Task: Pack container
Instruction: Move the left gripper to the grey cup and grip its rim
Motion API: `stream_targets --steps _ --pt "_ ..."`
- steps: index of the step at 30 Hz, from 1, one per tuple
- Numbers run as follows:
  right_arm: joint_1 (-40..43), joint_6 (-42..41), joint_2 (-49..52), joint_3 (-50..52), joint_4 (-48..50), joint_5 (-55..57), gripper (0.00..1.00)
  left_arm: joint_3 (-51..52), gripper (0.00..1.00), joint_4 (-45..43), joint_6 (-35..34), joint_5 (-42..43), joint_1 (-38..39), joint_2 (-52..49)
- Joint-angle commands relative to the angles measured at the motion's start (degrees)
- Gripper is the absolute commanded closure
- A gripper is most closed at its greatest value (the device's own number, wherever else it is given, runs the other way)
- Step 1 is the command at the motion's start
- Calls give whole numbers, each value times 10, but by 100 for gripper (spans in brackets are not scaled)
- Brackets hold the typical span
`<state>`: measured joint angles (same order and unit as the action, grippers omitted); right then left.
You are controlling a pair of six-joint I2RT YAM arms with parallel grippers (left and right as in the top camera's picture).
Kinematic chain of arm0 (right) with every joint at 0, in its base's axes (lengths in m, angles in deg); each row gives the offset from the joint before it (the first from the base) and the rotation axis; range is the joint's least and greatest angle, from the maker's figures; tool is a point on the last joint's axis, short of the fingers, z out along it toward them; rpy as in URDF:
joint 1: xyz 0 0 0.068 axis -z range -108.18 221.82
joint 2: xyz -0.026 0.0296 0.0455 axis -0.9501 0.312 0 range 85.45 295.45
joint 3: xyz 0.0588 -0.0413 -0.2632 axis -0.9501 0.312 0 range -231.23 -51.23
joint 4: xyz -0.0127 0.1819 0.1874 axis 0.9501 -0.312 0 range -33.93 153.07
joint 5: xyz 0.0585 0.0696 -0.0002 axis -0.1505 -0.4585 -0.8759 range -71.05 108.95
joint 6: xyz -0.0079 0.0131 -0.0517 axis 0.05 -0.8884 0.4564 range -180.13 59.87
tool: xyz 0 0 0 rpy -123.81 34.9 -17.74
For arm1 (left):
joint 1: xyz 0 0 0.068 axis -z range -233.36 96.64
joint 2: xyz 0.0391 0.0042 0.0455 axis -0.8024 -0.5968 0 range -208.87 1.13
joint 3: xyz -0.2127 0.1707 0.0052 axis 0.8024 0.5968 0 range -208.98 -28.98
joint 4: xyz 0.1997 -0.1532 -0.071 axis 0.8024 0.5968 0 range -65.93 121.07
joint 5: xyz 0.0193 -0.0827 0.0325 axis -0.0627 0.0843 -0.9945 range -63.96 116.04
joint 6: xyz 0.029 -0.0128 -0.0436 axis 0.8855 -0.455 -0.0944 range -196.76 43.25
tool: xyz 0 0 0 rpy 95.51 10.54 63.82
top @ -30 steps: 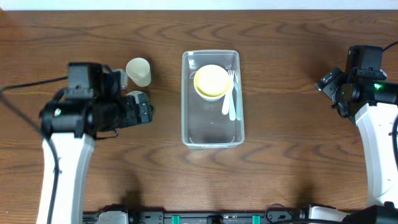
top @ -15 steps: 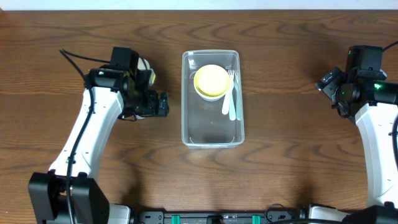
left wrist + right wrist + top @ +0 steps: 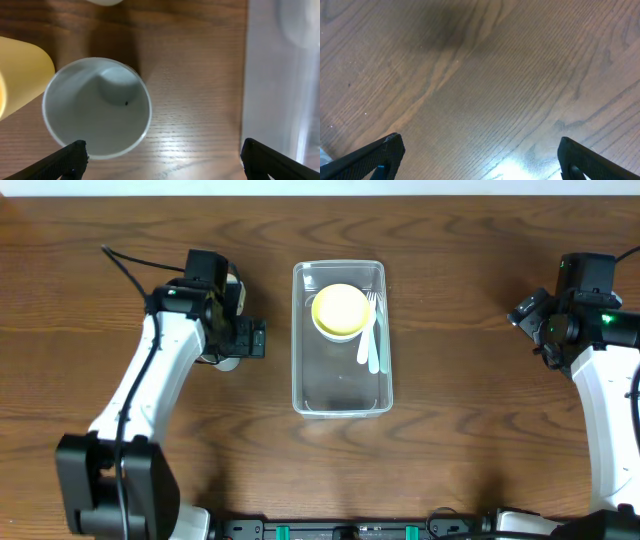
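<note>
The yellow cup (image 3: 20,75) is crowding the opposite side of the white cup, so my left gripper needs to move down next over the white cup's side that faces the container, with one finger inside the white cup's rim.
The clear plastic container (image 3: 340,395) stands mid-table and holds a yellow bowl (image 3: 340,310) and white plastic cutlery (image 3: 373,345). Its wall shows at the right of the left wrist view (image 3: 280,75). My left gripper (image 3: 240,340) is open and empty above a white cup (image 3: 97,115), which stands upright on the table; a bit of it shows under the arm (image 3: 226,362). A yellow cup (image 3: 20,75) is just beside the white one and is hidden from above by my left arm (image 3: 233,283). My right gripper (image 3: 530,315) is open and empty over bare wood (image 3: 480,75).
The rim of another white item (image 3: 105,1) shows at the top edge of the left wrist view. The front end of the container holds nothing.
My left arm has swung right and back from the table's left side and now hovers over the two cups beside the container. The right arm has not moved.
</note>
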<state>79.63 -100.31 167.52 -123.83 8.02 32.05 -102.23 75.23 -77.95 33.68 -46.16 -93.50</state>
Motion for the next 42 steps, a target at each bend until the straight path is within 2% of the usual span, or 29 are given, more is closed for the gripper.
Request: stream_targets --steps 1,5,8,14,16,18,23,30,36,41,42 --pt "2 -9 0 -7 0 10 1 -9 1 -1 9 -17 0 -33" --pt "2 -9 0 -7 0 10 1 -9 0 -5 9 -17 0 -56" --pt "2 -9 0 -7 0 10 1 -9 8 -9 9 -17 0 -62" --pt "2 -9 0 -7 0 10 1 -9 36 -19 9 -17 0 -62" --pt "2 -9 0 -7 0 10 1 -9 38 -20 9 -17 0 -62" --pt "2 -9 0 -7 0 10 1 -8 44 -20 9 -17 0 -63" --pt "2 -9 0 -7 0 10 1 3 47 -24 9 -17 0 -64" --pt "2 -9 0 -7 0 10 1 5 69 -22 7 -20 0 -71" --pt "2 -9 0 -7 0 10 1 6 73 -15 -4 -42 0 -72" --pt "2 -9 0 -7 0 10 1 6 81 -7 -6 -45 0 -72" --pt "2 -9 0 -7 0 10 1 6 86 -7 -6 -45 0 -72"
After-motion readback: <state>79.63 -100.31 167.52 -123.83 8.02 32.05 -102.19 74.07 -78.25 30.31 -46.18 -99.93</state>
